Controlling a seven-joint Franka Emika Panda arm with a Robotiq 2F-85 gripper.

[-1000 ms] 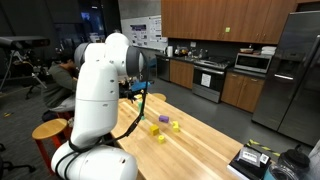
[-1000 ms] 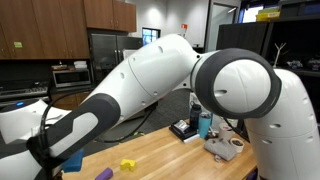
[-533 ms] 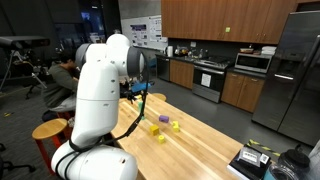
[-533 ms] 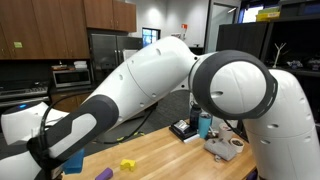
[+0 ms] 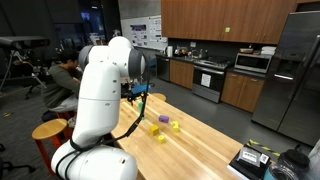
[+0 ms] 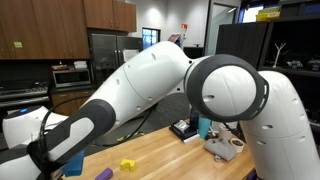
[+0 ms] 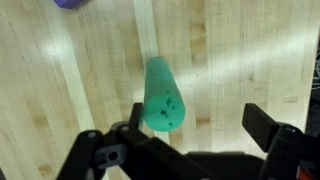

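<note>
My gripper moves gently down and to the left in the wrist view around the green cylinder's top (image 7: pixel 164 112) next, since it stands below, nearer the finger on that side.
In the wrist view my gripper (image 7: pixel 200 118) is open wide above a light wooden table (image 7: pixel 250 50). A green cylinder (image 7: pixel 160 95) stands between the jaws with its end face towards the camera. It is right beside the left finger (image 7: pixel 135 113) and far from the right finger (image 7: pixel 264 122). I cannot tell whether it touches the left finger. A purple block (image 7: pixel 70 3) lies at the top edge. In an exterior view the gripper (image 5: pixel 141 93) hangs over the far end of the table, to the left of the purple block (image 5: pixel 163 120).
Two yellow blocks (image 5: pixel 175 126) (image 5: pixel 160 137) lie near the purple one, and another yellow block (image 6: pixel 127 164) shows on the table. Boxes and cups (image 6: pixel 200 128) stand at one end. A stool (image 5: pixel 48 130) and a seated person (image 5: pixel 66 72) are beside the robot.
The arm's big joints have shifted slightly in an exterior view. The gripper stays open and the blocks have not moved.
</note>
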